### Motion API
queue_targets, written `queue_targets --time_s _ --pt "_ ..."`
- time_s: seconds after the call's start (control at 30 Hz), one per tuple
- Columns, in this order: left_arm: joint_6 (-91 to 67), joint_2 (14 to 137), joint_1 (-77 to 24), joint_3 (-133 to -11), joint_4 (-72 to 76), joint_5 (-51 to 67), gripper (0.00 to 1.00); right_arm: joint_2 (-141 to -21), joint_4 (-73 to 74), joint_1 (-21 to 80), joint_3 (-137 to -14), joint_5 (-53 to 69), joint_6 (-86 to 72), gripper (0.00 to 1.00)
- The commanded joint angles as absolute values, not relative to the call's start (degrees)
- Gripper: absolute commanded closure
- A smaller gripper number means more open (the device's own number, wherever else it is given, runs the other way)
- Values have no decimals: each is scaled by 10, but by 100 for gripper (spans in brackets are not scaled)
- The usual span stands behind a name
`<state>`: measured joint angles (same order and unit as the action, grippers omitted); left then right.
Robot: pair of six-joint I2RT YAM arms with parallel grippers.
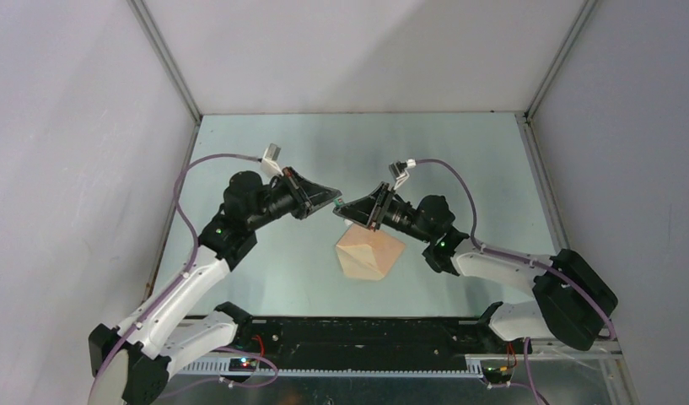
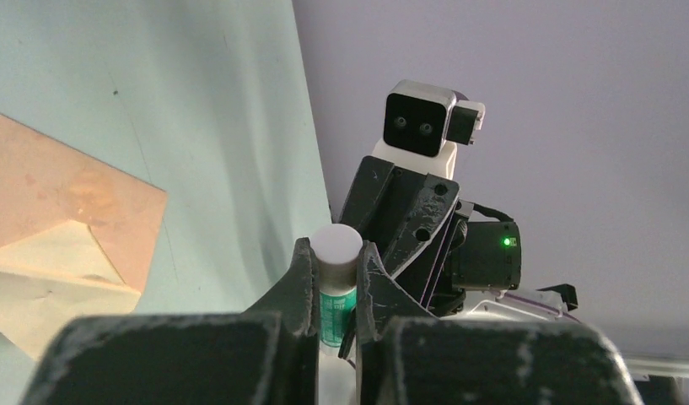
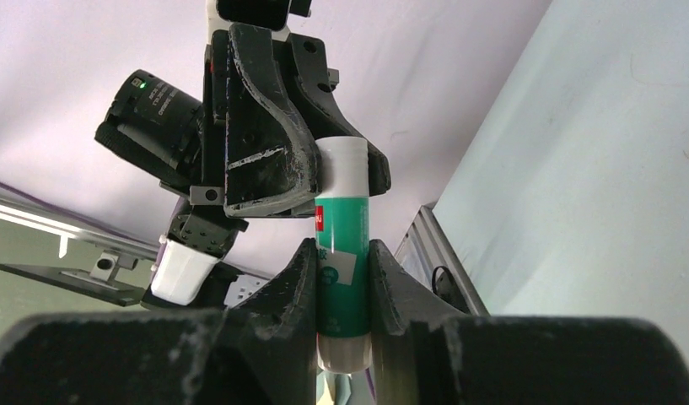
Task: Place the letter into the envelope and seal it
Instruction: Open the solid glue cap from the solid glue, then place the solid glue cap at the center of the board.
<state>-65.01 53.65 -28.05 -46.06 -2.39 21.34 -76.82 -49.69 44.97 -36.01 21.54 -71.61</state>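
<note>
I will pull the cap from the green body with my left gripper, turn it downward, lower it and release it, since bare tabletop beside the envelope is below my left gripper.
A green glue stick (image 3: 341, 236) with a white cap (image 2: 336, 245) hangs in the air between my two grippers. My left gripper (image 2: 336, 256) is shut on the cap end. My right gripper (image 3: 341, 257) is shut on the green body. In the top view the left gripper (image 1: 326, 201) and right gripper (image 1: 347, 208) meet tip to tip above the table. The tan envelope (image 1: 370, 253) lies flat just below them, with its flap open and the cream inside (image 2: 45, 283) showing. The letter is out of view.
The teal table (image 1: 459, 143) is boxed in by grey walls on three sides. A metal rail (image 1: 366, 333) with both arm bases runs along the near edge. The right wrist camera (image 2: 418, 126) faces the left wrist view.
</note>
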Motion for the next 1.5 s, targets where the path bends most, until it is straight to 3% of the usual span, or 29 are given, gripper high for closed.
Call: queue_targets --time_s 0.0,0.37,0.83,1.1,1.23,1.3,1.47 --pt "-625 544 -224 -482 11 146 100 -709 -474 458 -328 196 -729 100" --pt "-627 591 -195 -507 9 97 100 -620 -384 495 -308 134 -687 100" --pt "-691 611 -158 -518 4 56 100 -624 -413 520 -289 123 -683 100" --pt "-638 624 -141 -550 -56 73 100 -620 -410 523 -287 119 -675 100" --pt "-512 646 -147 -598 -188 -14 100 -587 -341 504 -288 104 -651 100" --pt "-429 662 -162 -613 -245 -130 100 -565 -295 496 -288 95 -636 100" --pt "-376 735 -189 -614 -328 -263 100 -514 -203 473 -288 84 -605 100"
